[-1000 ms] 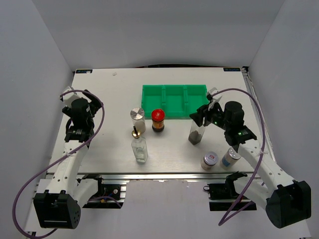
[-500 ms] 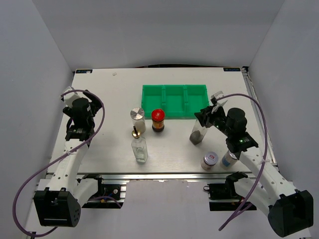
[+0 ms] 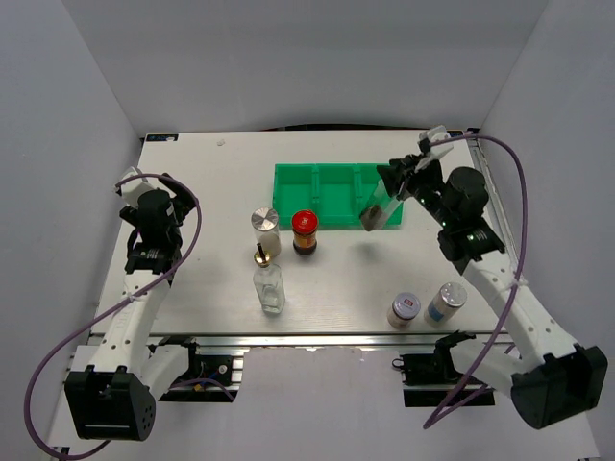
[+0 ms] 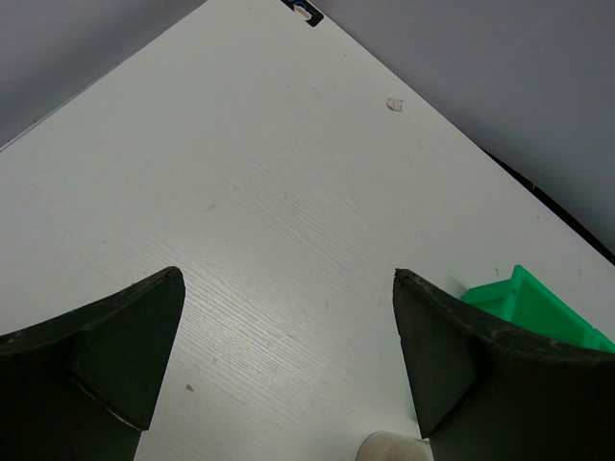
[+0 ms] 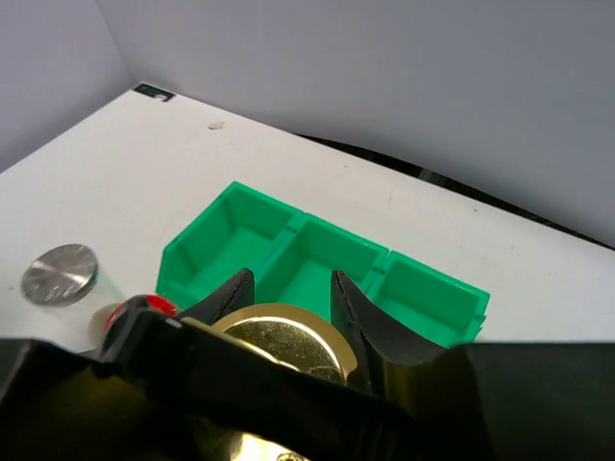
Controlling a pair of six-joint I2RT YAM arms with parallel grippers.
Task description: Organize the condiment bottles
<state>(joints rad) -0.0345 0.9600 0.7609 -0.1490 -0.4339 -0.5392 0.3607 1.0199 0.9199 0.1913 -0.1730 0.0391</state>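
Note:
The tray's end section below the bottle [image 3: 369, 182] [image 5: 421, 300] is empty, so my right gripper will next turn toward the far side of the tray, move outward, lower the bottle in and let go of it.
My right gripper [image 3: 396, 185] is shut on the gold-spouted top of a clear glass bottle [image 3: 378, 213] and holds it in the air over the right end of the green tray [image 3: 332, 167]. In the right wrist view the gold top [image 5: 283, 346] sits between my fingers [image 5: 360, 307], with the tray [image 5: 288, 230] below. The second gold-spouted bottle [image 3: 269, 283], a silver-lidded shaker [image 3: 265, 223] and the red-lidded jar [image 3: 305, 230] stand left of centre. Two white-lidded shakers [image 3: 405, 309] [image 3: 446, 302] stand at the near right. My left gripper [image 3: 163, 192] is open and empty at the left.
The tray's three compartments look empty. In the left wrist view, bare table lies between my open jaws, with the tray's corner [image 4: 538, 298] at the right and a pale lid [image 4: 394, 448] at the bottom edge. Grey walls enclose the table.
My right gripper has lifted the glass bottle off the table and carried it away from me, over the tray's right end. The left arm has not moved.

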